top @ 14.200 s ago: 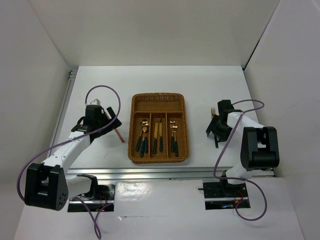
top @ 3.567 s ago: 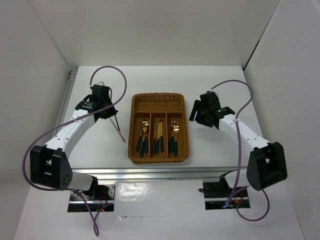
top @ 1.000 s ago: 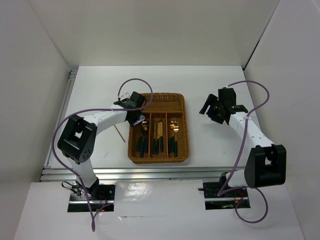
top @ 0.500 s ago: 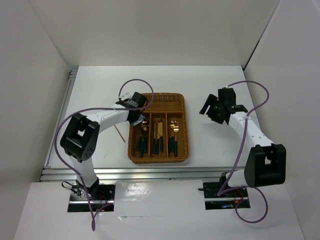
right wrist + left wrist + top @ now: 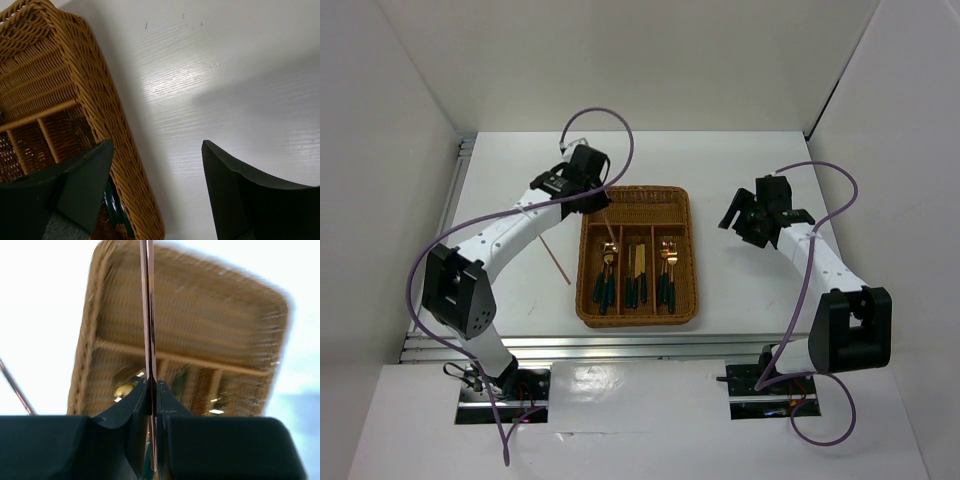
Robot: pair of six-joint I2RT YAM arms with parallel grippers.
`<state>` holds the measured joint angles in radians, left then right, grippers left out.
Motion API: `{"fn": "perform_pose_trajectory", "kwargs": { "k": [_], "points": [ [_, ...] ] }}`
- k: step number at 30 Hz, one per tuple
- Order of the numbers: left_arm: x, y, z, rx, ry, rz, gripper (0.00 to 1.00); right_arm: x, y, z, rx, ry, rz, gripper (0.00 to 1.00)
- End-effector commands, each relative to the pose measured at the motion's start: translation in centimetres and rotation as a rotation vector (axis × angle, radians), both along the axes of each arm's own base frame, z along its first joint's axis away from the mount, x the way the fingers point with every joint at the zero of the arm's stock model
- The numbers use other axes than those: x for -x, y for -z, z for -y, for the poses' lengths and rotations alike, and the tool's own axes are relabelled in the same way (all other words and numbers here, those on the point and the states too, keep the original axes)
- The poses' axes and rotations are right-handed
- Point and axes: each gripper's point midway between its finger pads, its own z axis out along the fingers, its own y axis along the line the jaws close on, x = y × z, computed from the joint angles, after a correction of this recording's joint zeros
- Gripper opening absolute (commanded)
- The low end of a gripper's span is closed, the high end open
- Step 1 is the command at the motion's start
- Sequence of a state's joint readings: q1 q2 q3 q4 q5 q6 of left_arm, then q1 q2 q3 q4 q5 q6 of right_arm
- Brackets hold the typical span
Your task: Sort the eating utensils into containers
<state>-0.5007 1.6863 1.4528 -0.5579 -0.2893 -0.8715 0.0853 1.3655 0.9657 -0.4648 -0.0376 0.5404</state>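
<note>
The woven tray's empty far section (image 5: 650,207) (image 5: 197,317) is below my left gripper and to its right in the top view. I should next move my left gripper over it, turn the chopstick lengthwise, lower it and let go of it.
My left gripper (image 5: 594,198) hangs over the far left corner of the woven tray (image 5: 693,270), shut on a thin copper chopstick (image 5: 610,230) that slants down toward the left slot. In the left wrist view the chopstick (image 5: 147,315) runs straight up between the closed jaws of the left gripper (image 5: 152,385), with the tray (image 5: 200,330) beneath. A second chopstick (image 5: 557,258) lies on the table left of the tray. Gold-and-green spoons (image 5: 607,275), knives (image 5: 636,272) and forks (image 5: 668,270) fill the three long slots. My right gripper (image 5: 740,222) hovers right of the tray, open and empty.
In the right wrist view the right gripper (image 5: 157,150) straddles bare white table beside the tray's rim (image 5: 100,100), with green handles (image 5: 114,205) just inside. White walls close in the table on three sides. A metal rail runs along the near edge.
My left gripper has shut on the chopstick and risen from the table left of the tray toward the tray's far left corner, carrying it. The right arm has risen and shifted sideways.
</note>
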Motion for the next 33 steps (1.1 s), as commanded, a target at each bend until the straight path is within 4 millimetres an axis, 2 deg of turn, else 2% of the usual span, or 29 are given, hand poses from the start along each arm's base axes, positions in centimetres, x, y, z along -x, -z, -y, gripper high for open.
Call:
{"fn": "perform_pose_trajectory", "kwargs": {
  "k": [1, 3, 6, 7, 8, 9, 10, 14, 15, 17, 21, 22, 26, 28, 30, 33],
  "points": [
    [-1.1, -4.6, 0.2, -0.042, 0.078, 0.084, 0.11, -1.6, -2.0, 0.3, 0.019, 0.003, 0.065, 0.79],
    [-1.8, -5.4, -0.5, -0.047, 0.012, 0.106, 0.11, -1.6, -2.0, 0.5, 0.028, 0.011, 0.065, 0.79],
    [-2.7, -5.9, 0.3, 0.077, -0.094, 0.146, 0.11, -1.7, -2.2, 0.6, 0.03, 0.025, 0.065, 0.79],
    [-2.2, -5.0, 0.6, 0.139, -0.118, 0.143, 0.11, -1.5, -2.4, 0.8, 0.039, 0.033, 0.066, 0.79],
    [-3.1, -6.1, 1.2, 0.215, -0.142, 0.211, 0.11, -1.5, -2.4, 0.9, 0.039, 0.033, 0.066, 0.79],
    [-3.1, -5.8, 1.3, 0.261, -0.175, 0.217, 0.11, -1.5, -2.7, 1.0, 0.046, 0.041, 0.077, 0.79],
    [-2.9, -4.3, 1.2, 0.321, -0.249, 0.196, 0.11, -1.3, -2.9, 1.2, 0.054, 0.048, 0.078, 0.79],
    [-4.0, -3.3, 1.1, 0.457, -0.416, 0.208, 0.09, -1.1, -3.4, 1.5, 0.061, 0.056, 0.088, 0.79],
    [-4.6, -2.8, 1.8, 0.495, -0.468, 0.186, 0.08, -1.1, -3.7, 1.6, 0.066, 0.062, 0.097, 0.79],
    [-5.1, -3.2, 2.1, 0.53, -0.493, 0.187, 0.06, -0.8, -3.9, 1.6, 0.066, 0.062, 0.099, 0.79],
    [-6.1, -1.5, 2.9, 0.585, -0.562, 0.144, 0.06, -0.6, -3.8, 1.7, 0.067, 0.062, 0.09, 0.79],
    [-6.3, -0.5, 3.0, 0.587, -0.581, 0.127, 0.06, -0.4, -3.7, 1.7, 0.067, 0.062, 0.09, 0.79],
    [-7.0, 0.2, 3.7, 0.643, -0.684, 0.081, 0.05, -0.2, -3.5, 1.7, 0.068, 0.062, 0.081, 0.79],
    [-6.7, 1.2, 3.3, 0.625, -0.736, 0.049, 0.05, 0.0, -3.4, 1.6, 0.063, 0.055, 0.07, 0.79],
    [-6.6, 2.0, 3.7, 0.661, -0.803, 0.018, 0.05, 0.1, -3.7, 1.4, 0.054, 0.048, 0.078, 0.79],
    [-6.5, 2.2, 4.9, 0.722, -0.845, 0.005, 0.05, 0.6, -2.9, 1.0, 0.04, 0.033, 0.055, 0.79]
  ]
}}
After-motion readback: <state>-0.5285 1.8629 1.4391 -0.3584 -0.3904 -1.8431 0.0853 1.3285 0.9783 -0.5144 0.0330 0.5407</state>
